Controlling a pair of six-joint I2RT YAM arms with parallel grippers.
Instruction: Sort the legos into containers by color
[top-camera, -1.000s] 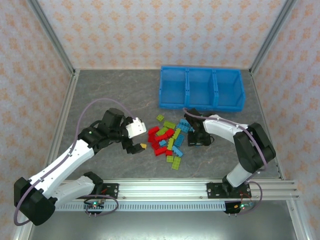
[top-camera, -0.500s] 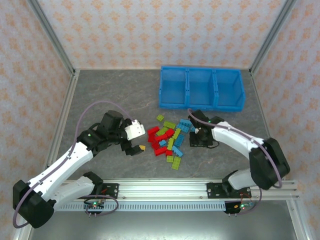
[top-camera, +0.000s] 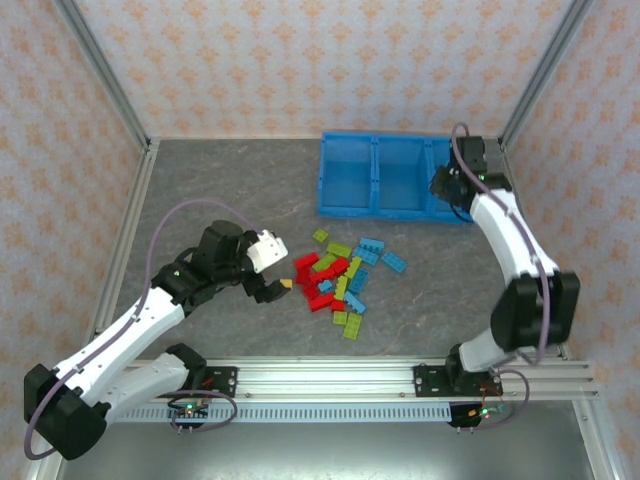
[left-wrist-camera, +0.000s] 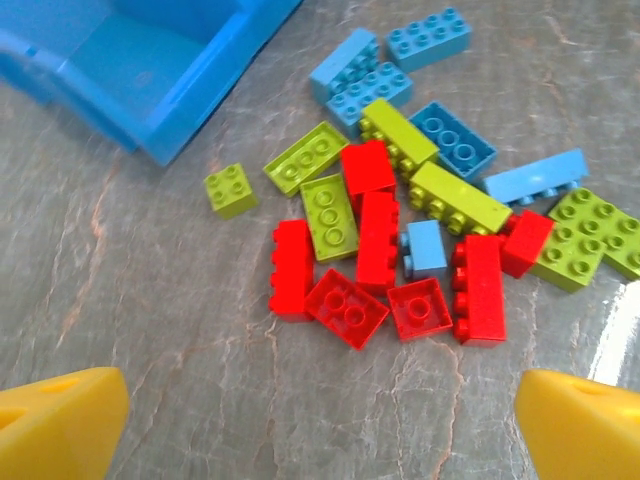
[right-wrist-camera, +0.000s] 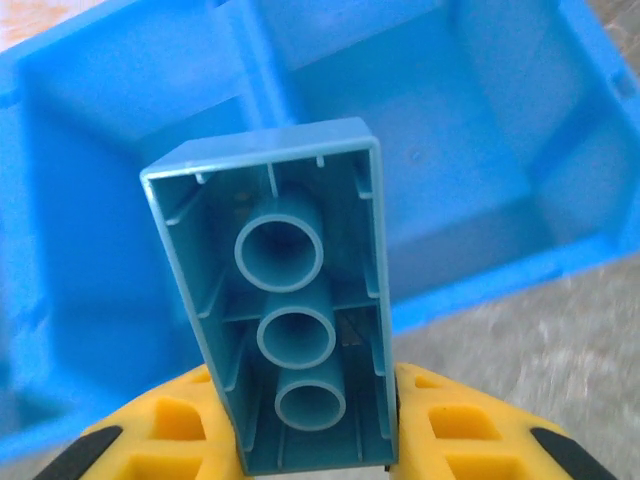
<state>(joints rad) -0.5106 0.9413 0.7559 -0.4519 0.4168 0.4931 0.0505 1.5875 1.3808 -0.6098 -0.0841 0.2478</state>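
I should move my left gripper outward while turning it, and lower it onto the small yellow-green brick (top-camera: 320, 235) (left-wrist-camera: 230, 191) to close, because the brick lies apart from the pile with bare table around it.
The legos (top-camera: 340, 275) lie in a loose pile of red, yellow-green and light blue bricks on the grey table, in front of the bright-blue bin (top-camera: 400, 137). My left gripper (top-camera: 276, 287) hovers open just left of the pile. Its yellow fingertips (left-wrist-camera: 60, 420) stand wide apart, with the red bricks (left-wrist-camera: 378, 262) ahead of them and nothing between them. My right gripper (top-camera: 447, 190) is at the bin's right compartment (right-wrist-camera: 480, 130), shut on a light blue brick (right-wrist-camera: 290, 300) whose hollow underside faces the camera. All three compartments look empty.
An aluminium rail (top-camera: 330, 378) runs along the near edge with both arm bases on it. Patterned walls and metal posts (top-camera: 105, 75) enclose the table. Bare grey surface (top-camera: 220, 180) lies left of the bin and right of the pile.
My right gripper has lifted a light blue brick from the pile's right side and swung up to the bin's right compartment. The left gripper has edged slightly toward the back.
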